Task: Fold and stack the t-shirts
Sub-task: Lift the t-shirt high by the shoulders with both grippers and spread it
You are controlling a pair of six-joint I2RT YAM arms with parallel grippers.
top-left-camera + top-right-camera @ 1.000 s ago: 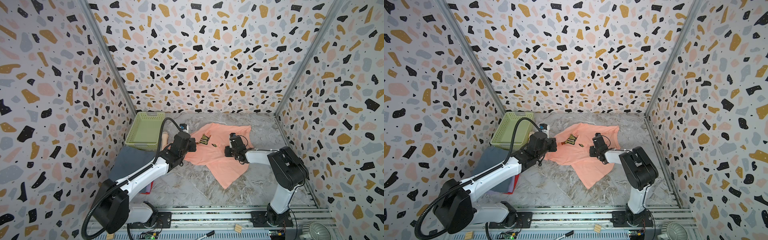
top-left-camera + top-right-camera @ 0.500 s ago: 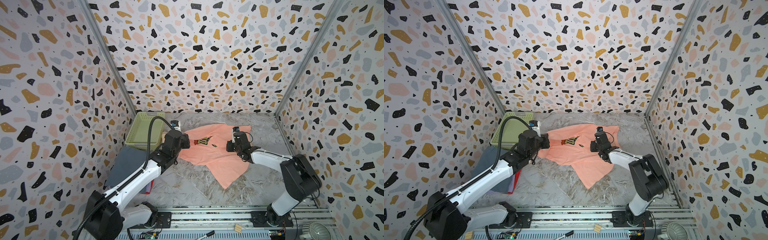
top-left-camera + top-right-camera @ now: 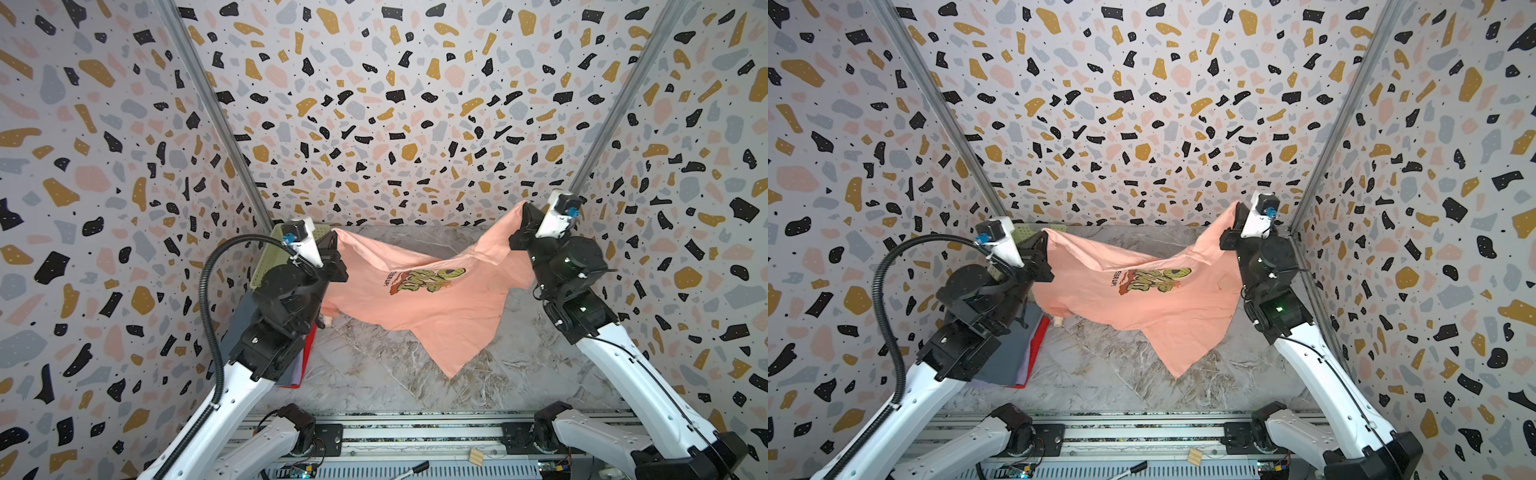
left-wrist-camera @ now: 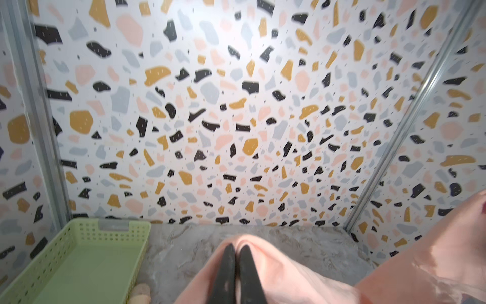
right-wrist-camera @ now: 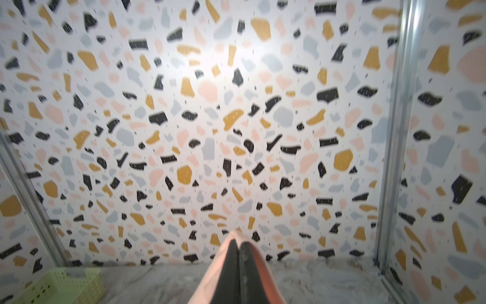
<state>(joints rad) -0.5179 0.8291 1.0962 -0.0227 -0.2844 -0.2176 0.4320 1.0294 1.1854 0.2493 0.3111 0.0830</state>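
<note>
My left gripper moves outward and partly down above the bare marble [image 3: 392, 235] [image 4: 185, 245] beside the basket next, releasing the t-shirt's top edge in the air, since that back part lies clear.
A salmon-peach t-shirt [image 3: 436, 307] [image 3: 1154, 307] with a green bubble-letter print hangs spread in the air between my two arms; its lower corner droops to the marble table. My left gripper [image 3: 334, 239] [image 4: 236, 248] is shut on the shirt's left top edge, cloth [image 4: 289, 276] wrapped over the black fingers. Higher up, near the back right corner, my right gripper [image 3: 524, 210] [image 5: 238, 240] is shut on the right top edge, peach cloth [image 5: 206, 283] folded round its tips. Folded grey [image 3: 245, 316], lavender [image 3: 1023, 361] and red [image 3: 307, 353] t-shirts lie stacked at the left, partly hidden by my left arm.
A pale green perforated basket [image 3: 270, 266] [image 4: 79, 263] stands at the back left, behind my left wrist. The end of a beige wooden stick [image 3: 328, 321] [image 4: 140, 292] shows under the shirt. Terrazzo walls close three sides; a rail with a pen [image 3: 411, 467] and small wooden block [image 3: 476, 457] runs along the front.
Both grippers have risen and moved apart, lifting the peach shirt off the table and stretching it out. The right gripper closed on the shirt's edge.
</note>
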